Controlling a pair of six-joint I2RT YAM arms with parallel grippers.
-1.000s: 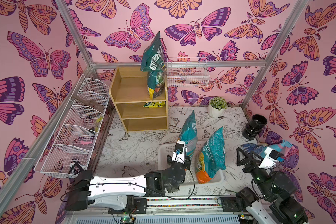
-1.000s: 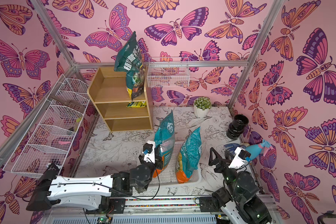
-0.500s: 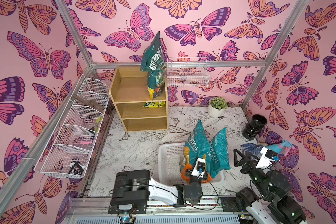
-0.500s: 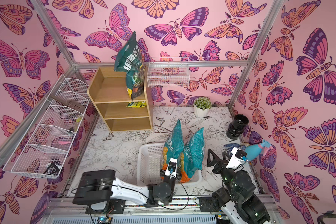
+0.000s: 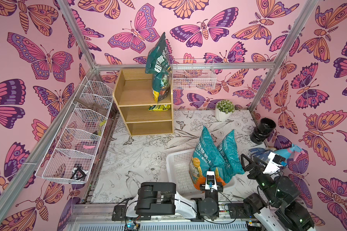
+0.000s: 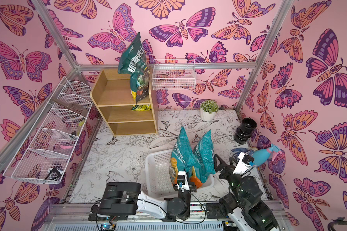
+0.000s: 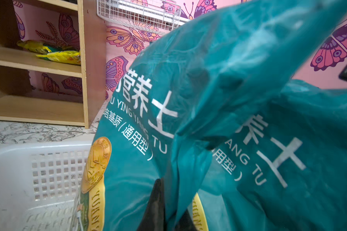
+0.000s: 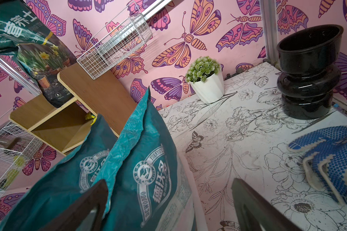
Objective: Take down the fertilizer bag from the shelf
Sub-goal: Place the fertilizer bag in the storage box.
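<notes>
My left gripper should go down slightly next while moving back a little, and let go of the fold, since the white basket (image 5: 178, 168) (image 7: 50, 192) is below and the bag is standing, leaning against the other.
The light-wood shelf (image 5: 136, 94) stands at the back left, with a dark green bag (image 5: 158, 66) upright on its top tier. Two teal fertilizer bags stand leaning together in the white basket (image 5: 178, 168) near the front. My left gripper (image 5: 210, 174) is at the lower front of the left teal bag (image 5: 205, 154). In the left wrist view the left gripper (image 7: 172, 200) is shut on a fold of that bag (image 7: 148, 120). The right gripper (image 5: 249, 162) is open just right of the other teal bag (image 5: 228, 156), holding nothing. The right wrist view shows the right gripper (image 8: 168, 186) with its fingers wide apart.
A yellow packet (image 5: 157, 108) lies on the middle tier. Wire baskets (image 5: 78, 140) line the left wall and one (image 5: 192, 78) hangs on the back wall. A potted plant (image 5: 223, 109), black vase (image 5: 262, 130), blue gloves (image 5: 257, 153) and spray bottle (image 5: 288, 152) sit at the right.
My left arm has folded back toward its base and carried the teal bag rightward across the basket, where it leans on the other bag. The right arm has barely moved.
</notes>
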